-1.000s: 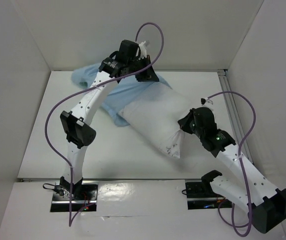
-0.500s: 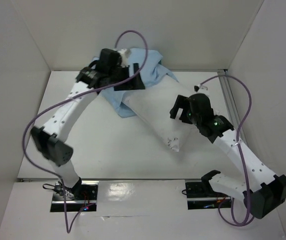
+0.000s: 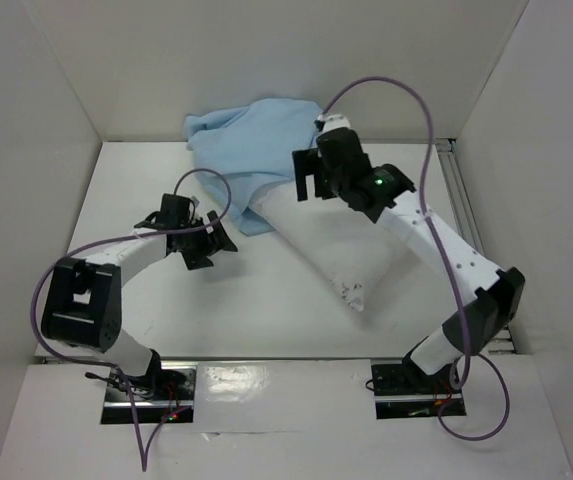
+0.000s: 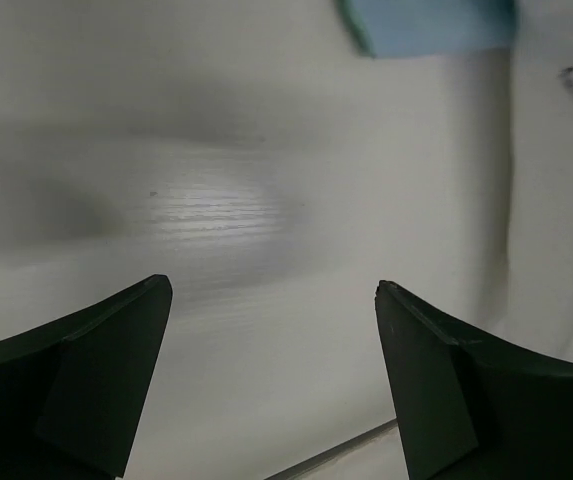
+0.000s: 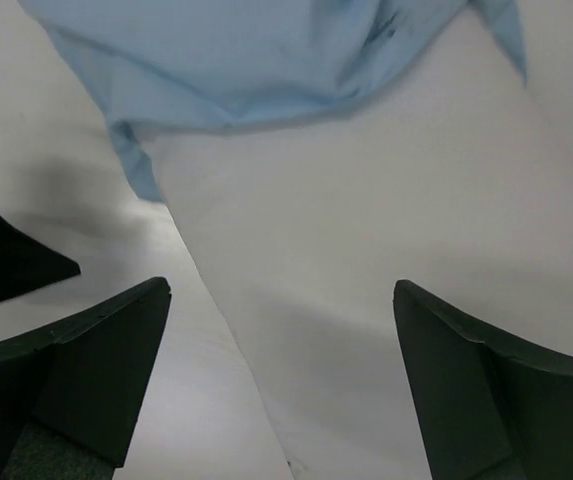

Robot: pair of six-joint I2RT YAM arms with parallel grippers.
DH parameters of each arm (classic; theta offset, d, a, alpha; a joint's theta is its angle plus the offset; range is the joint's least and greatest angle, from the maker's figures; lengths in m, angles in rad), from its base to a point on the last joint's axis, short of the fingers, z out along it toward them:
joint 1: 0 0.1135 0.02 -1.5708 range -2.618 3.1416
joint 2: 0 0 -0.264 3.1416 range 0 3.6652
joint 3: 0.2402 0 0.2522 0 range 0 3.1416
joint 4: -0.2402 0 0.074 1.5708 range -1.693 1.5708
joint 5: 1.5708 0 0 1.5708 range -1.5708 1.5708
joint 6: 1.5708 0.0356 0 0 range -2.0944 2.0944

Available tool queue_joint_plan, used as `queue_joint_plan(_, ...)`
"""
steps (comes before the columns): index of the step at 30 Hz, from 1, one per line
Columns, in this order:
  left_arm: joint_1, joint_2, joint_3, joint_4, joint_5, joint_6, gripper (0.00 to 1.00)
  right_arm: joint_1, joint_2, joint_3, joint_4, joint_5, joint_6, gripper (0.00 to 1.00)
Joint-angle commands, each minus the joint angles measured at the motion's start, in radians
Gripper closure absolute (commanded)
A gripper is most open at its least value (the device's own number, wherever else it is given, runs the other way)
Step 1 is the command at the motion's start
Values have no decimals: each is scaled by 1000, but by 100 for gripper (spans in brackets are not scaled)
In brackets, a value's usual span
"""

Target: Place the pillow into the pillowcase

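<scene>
Next, my left gripper moves outward and toward the right in the top view to the pillowcase's loose near hem (image 3: 254, 224), which lies outward of it beside the pillow (image 3: 326, 245).
The white pillow (image 3: 326, 245) lies slantwise on the table, its far end tucked into the light blue pillowcase (image 3: 251, 140), which is bunched against the back wall. My right gripper (image 3: 306, 185) hovers open over the pillow's far part, holding nothing. In the right wrist view the pillowcase (image 5: 266, 60) edge drapes over the pillow (image 5: 386, 230) ahead of the right gripper (image 5: 281, 290). My left gripper (image 3: 206, 245) is open and low over bare table, left of the pillow. The left wrist view shows the left gripper (image 4: 271, 288) empty, a pillowcase (image 4: 426, 25) corner at the top and the pillow (image 4: 556, 150) on the right.
White walls close the table (image 3: 166, 310) on the left, back and right. A metal rail (image 3: 461, 200) runs along the right edge. Purple cables arch over both arms. In the right wrist view a left-gripper finger (image 5: 6, 260) shows at the left edge.
Both grippers have opened. The left arm left the pillowcase and dropped back to the near left. The right arm released the pillow's near corner and moved to its far end.
</scene>
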Motion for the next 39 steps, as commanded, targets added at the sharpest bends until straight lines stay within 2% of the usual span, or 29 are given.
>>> queue_joint_plan(1, -4, 45, 2, 266, 125, -78, 4, 30, 57, 9, -128, 44, -50, 0)
queue_joint_plan(7, -24, 195, 50, 360, 98, -139, 10, 30, 28, -55, -117, 24, -50, 0)
queue_joint_plan(11, -57, 326, 175, 300, 51, -164, 14, 30, 17, -77, -152, 35, -41, 0)
queue_joint_plan(17, -76, 442, 245, 312, 55, -199, 18, 21, -12, -98, -172, 55, -30, 0)
queue_joint_plan(20, -77, 453, 233, 328, 55, -221, 25, 12, -21, -98, -183, 55, -30, 0)
queue_joint_plan(24, -86, 463, 209, 386, 46, -230, 38, 12, -21, -98, -201, 14, -41, 0)
queue_joint_plan(25, -86, 473, 209, 386, 46, -230, 49, 12, -12, -108, -201, -11, -56, 0)
queue_joint_plan(28, -86, 482, 218, 386, 34, -230, 74, 12, -12, -126, -212, -87, -108, 0)
queue_joint_plan(29, -86, 495, 235, 386, 34, -230, 92, 12, -12, -140, -203, -107, -127, 0)
queue_joint_plan(30, -86, 507, 257, 365, 44, -221, 100, 12, -12, -154, -191, -107, -141, 0)
queue_joint_plan(35, -86, 495, 264, 364, 73, -184, 100, 12, 45, -246, -57, -117, -152, 0)
queue_joint_plan(37, -86, 460, 250, 364, 93, -173, 100, 3, 80, -267, -4, -117, -152, 6)
queue_joint_plan(38, -86, 444, 236, 374, 93, -164, 100, 3, 117, -267, 42, -117, -152, 18)
queue_joint_plan(39, -86, 427, 227, 374, 93, -164, 100, 3, 132, -267, 61, -108, -152, 41)
